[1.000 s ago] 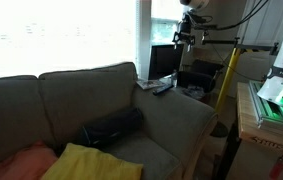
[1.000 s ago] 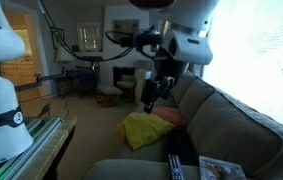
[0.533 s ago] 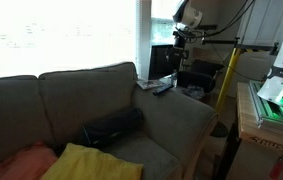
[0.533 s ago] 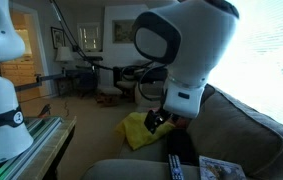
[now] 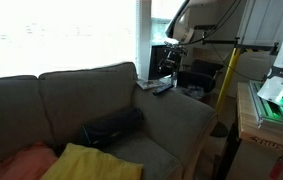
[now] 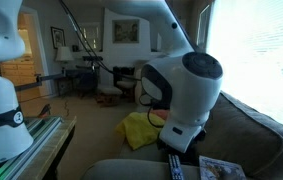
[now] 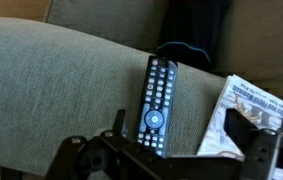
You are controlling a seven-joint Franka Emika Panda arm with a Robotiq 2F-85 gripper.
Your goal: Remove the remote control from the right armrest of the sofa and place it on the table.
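Observation:
The remote control's round button pad [image 7: 154, 119] is still below my gripper's open fingers, so next I need to move them down toward the armrest [image 7: 51, 90] and around it.
The remote control [image 7: 158, 100] is a slim black bar with grey buttons. It lies flat on the right armrest [image 7: 51, 90] of the grey-brown sofa [image 5: 81, 95] and shows in both exterior views [image 5: 163, 87] [image 6: 174, 166]. My gripper [image 7: 181, 132] is open and empty and hangs just above the armrest. One finger [image 7: 119, 122] is left of the remote's near end. The other finger [image 7: 243, 135] is over the pale paper item [image 7: 251, 105]. In an exterior view the gripper [image 5: 170, 62] comes down over the armrest's far end. Dark furniture [image 5: 203, 78] stands behind the armrest; I cannot tell whether it is the table.
A black cushion [image 5: 111, 127], a yellow cloth [image 5: 91, 162] and an orange cushion [image 5: 21, 160] lie on the sofa seat. A light wooden bench with a green-lit device [image 5: 271, 105] stands beside the armrest. A yellow post [image 5: 224, 75] rises nearby. The big white wrist [image 6: 181, 95] blocks much of an exterior view.
The arm has come down from high above the armrest to just over the remote. The remote and paper have not moved.

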